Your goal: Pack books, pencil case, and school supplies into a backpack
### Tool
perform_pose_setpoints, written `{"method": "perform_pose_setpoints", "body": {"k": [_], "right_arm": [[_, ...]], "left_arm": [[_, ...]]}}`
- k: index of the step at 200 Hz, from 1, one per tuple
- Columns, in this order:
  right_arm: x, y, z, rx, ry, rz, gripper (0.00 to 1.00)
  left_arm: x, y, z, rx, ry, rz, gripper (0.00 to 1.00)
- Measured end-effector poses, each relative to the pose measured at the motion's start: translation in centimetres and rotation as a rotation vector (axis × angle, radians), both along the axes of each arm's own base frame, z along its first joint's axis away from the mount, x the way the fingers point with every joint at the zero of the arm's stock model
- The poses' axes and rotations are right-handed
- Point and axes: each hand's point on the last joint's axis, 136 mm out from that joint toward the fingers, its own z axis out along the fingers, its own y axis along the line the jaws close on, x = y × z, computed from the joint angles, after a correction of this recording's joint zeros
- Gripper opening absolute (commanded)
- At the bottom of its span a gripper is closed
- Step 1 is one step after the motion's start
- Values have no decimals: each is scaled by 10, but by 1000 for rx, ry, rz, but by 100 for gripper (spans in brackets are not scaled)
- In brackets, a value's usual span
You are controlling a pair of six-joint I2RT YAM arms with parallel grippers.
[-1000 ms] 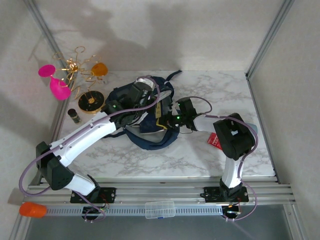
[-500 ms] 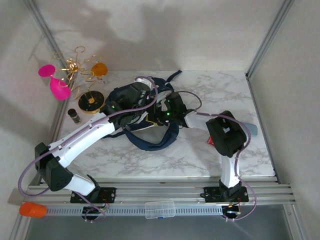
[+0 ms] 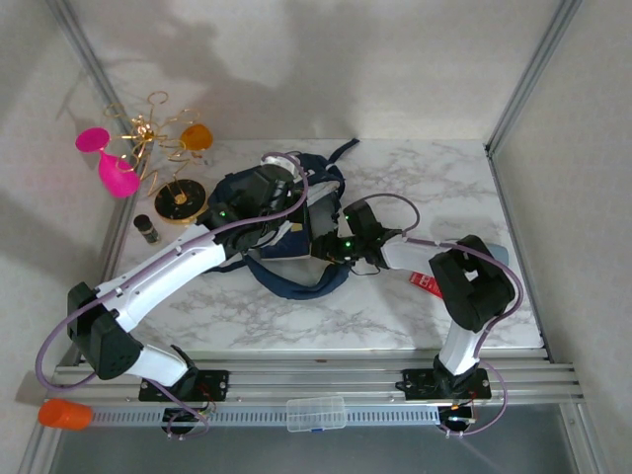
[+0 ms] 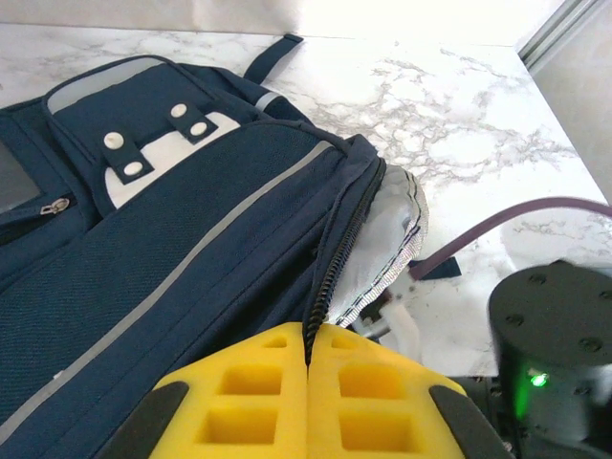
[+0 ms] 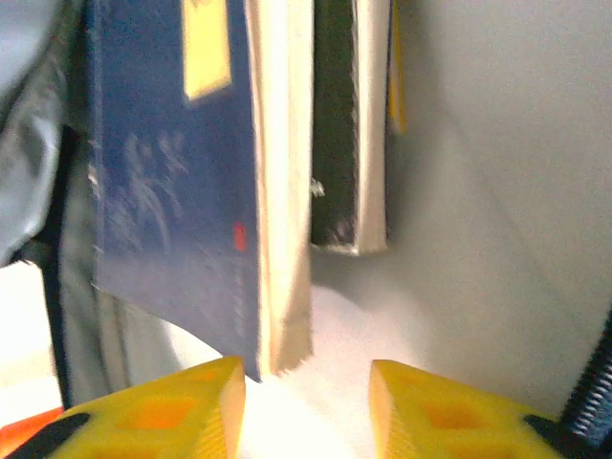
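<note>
I need to lower the zipper edge in my left gripper down over the backpack's opening [image 3: 322,219] [image 4: 378,251] below next and release it, because the books already stand inside.
The navy backpack [image 3: 281,262] lies mid-table with its top unzipped. My left gripper [image 3: 291,202] is shut on the zipper edge [image 4: 325,287] and holds the opening up. My right gripper [image 5: 304,402] is open at the mouth of the bag [image 3: 321,242]. Just ahead of its fingers the books stand on edge against the pale lining: a navy one [image 5: 172,172], a dark one [image 5: 335,124] and a yellow sliver [image 5: 395,67]. The red packet of school supplies [image 3: 427,284] lies on the table under my right arm. One end of the pencil case [image 3: 503,254] peeks out behind that arm's elbow.
A gold wire stand with pink and orange glasses [image 3: 138,143] fills the back left corner, with a gold disc [image 3: 181,200] and a small dark jar [image 3: 147,229] beside it. A clear plastic box [image 3: 316,413] and an orange object [image 3: 64,413] sit on the front rail.
My right gripper pushed the navy book into the bag, opened its jaws and drew back a little to the right. The left gripper has kept its grip on the zipper edge.
</note>
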Motion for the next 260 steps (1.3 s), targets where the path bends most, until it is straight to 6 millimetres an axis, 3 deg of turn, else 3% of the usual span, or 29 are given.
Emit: {"method": "perform_pose_setpoints", "body": {"k": [31, 72, 101, 121, 153, 172, 201, 216, 229, 250, 260], "right_arm": [[-7, 11, -16, -37, 26, 16, 0], [31, 14, -15, -86, -40, -61, 0], [51, 0, -6, -73, -83, -118, 0], [50, -18, 2, -88, -108, -121, 1], [32, -60, 26, -112, -148, -137, 15], [33, -99, 47, -124, -177, -205, 17], [45, -149, 70, -155, -219, -321, 22], [42, -158, 72, -179, -218, -326, 25], [39, -159, 74, -191, -208, -318, 27], [31, -159, 77, -201, -206, -301, 31], [26, -156, 78, -205, -203, -288, 32]], "left_arm": [[-1, -1, -1, -11, 7, -1, 0], [-2, -5, -10, -64, 37, 9, 0], [0, -6, -11, -111, 41, 34, 0], [1, -7, -15, -144, 51, 54, 0], [3, -18, -21, -231, 62, 84, 0], [9, -38, -36, -271, 85, 94, 0], [22, -81, -75, -287, 153, 95, 0], [26, -96, -91, -292, 185, 85, 28], [27, -101, -92, -301, 194, 72, 39], [23, -98, -69, -343, 168, 54, 53], [14, -87, -53, -369, 144, 47, 57]]}}
